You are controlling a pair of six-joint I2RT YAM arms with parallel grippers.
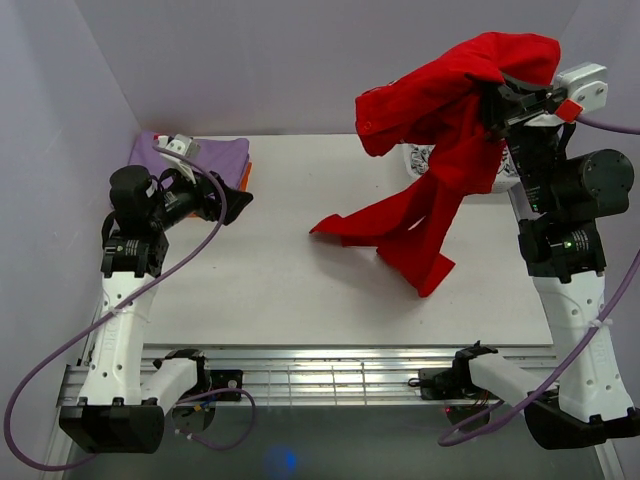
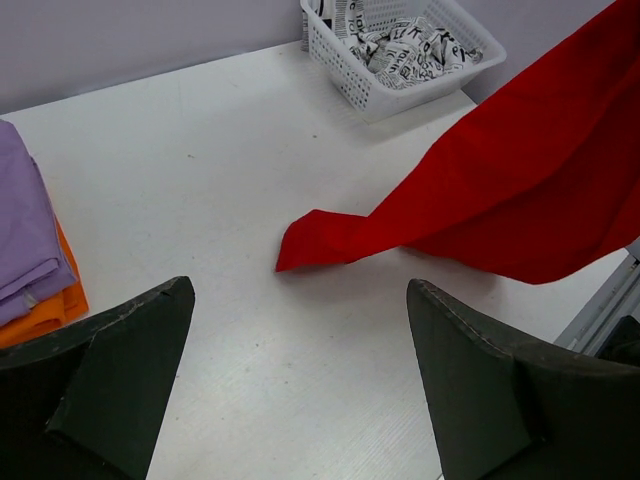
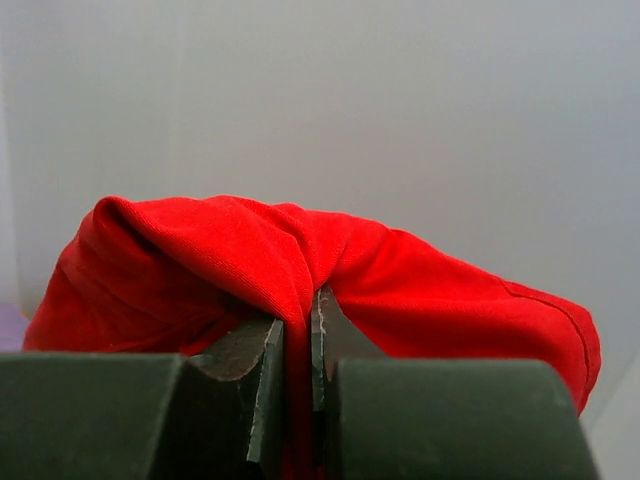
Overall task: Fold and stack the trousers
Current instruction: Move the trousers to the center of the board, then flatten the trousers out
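The trousers hang bunched high, so next they need to go down with my right gripper toward the table (image 1: 474,222) beside the white basket, with its fingers tilting down to release the fold.
The bright red trousers (image 1: 440,130) hang high at the back right, bunched at the top, with both legs draping down and their ends touching the table near the middle. My right gripper (image 1: 495,100) is shut on a fold of them; in the right wrist view the red cloth (image 3: 330,270) is pinched between the two fingers (image 3: 262,395) and spills over both sides. My left gripper (image 1: 232,205) hovers open at the left, near the cloth stack, empty. In the left wrist view a leg end of the trousers (image 2: 330,240) lies ahead of the wide-apart fingers (image 2: 130,360).
A folded lilac-purple cloth (image 1: 205,155) lies on an orange one (image 2: 45,315) at the back left. A white basket (image 2: 400,50) holding black-and-white patterned cloth stands at the back right, mostly hidden behind the trousers in the top view. Metal rails (image 1: 330,375) run along the near edge.
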